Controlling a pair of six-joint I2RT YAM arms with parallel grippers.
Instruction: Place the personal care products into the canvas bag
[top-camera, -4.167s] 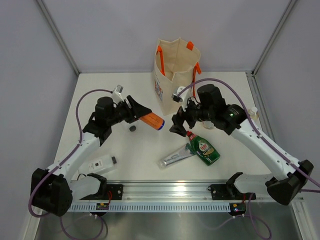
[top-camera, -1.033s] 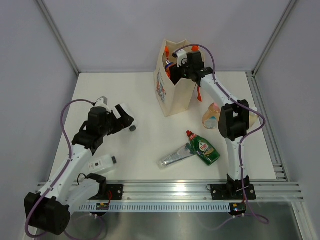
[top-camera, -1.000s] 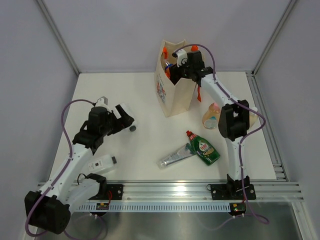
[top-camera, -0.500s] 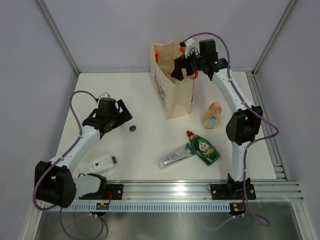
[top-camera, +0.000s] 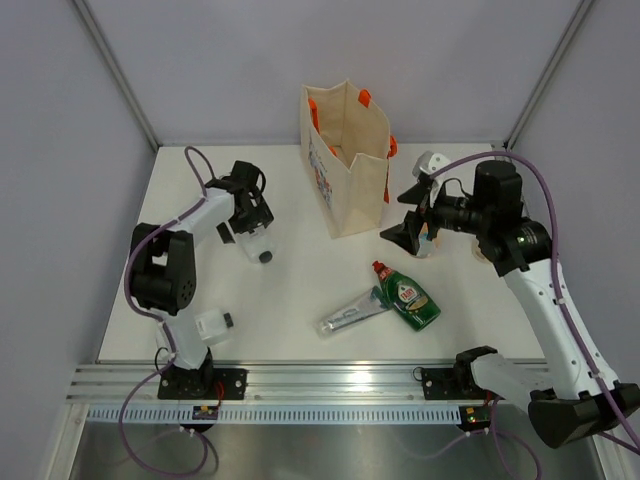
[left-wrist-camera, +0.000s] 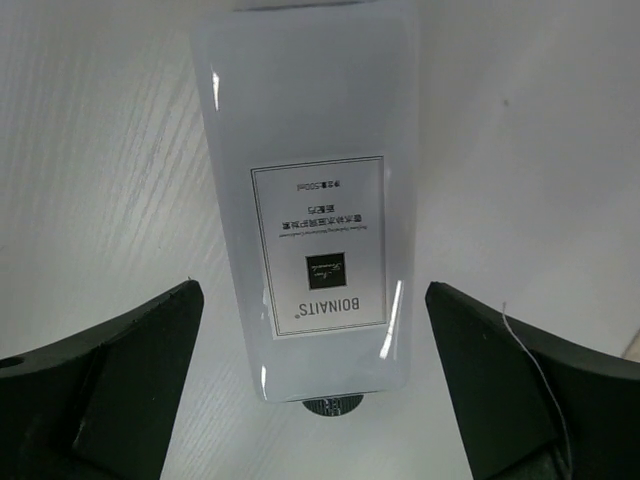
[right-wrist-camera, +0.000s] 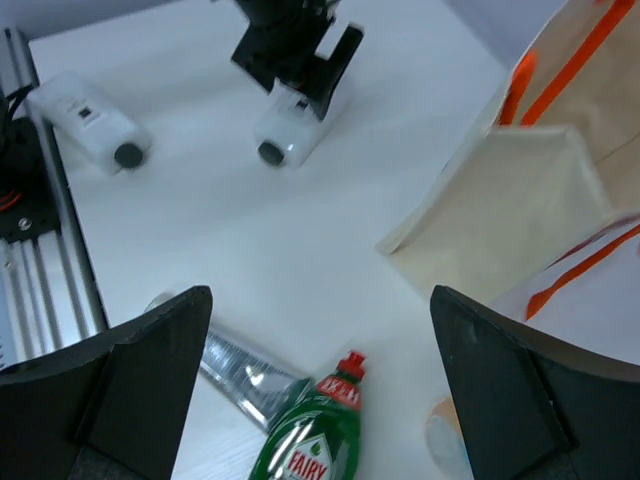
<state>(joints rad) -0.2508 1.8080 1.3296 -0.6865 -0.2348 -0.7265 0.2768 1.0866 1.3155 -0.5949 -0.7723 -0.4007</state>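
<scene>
The bottle lies flat below my left gripper, between its open fingers. The gripper next needs to go down around the labelled body of the white bottle (top-camera: 258, 244) (left-wrist-camera: 324, 255) and close.
The canvas bag (top-camera: 345, 160) stands upright at the back, also showing in the right wrist view (right-wrist-camera: 520, 200). My left gripper (top-camera: 250, 212) (left-wrist-camera: 320, 400) is open and straddles a white bottle (top-camera: 256, 240) (left-wrist-camera: 310, 200) lying flat, with a gap on both sides. Its dark cap (left-wrist-camera: 335, 405) points toward the camera. My right gripper (top-camera: 406, 216) (right-wrist-camera: 320, 390) hangs open and empty right of the bag, in front of the amber pink-capped bottle (top-camera: 428, 240). A green red-capped bottle (top-camera: 407, 296) (right-wrist-camera: 315, 440) and a silvery tube (top-camera: 352, 312) (right-wrist-camera: 240, 375) lie together on the table.
A second white bottle (top-camera: 205, 323) (right-wrist-camera: 90, 120) lies near the front left, close to the aluminium rail (top-camera: 330, 385). White walls close the table on three sides.
My right gripper came up out of the bag, open, and moved to the bag's right near the amber bottle. My left gripper swung back over the white bottle.
</scene>
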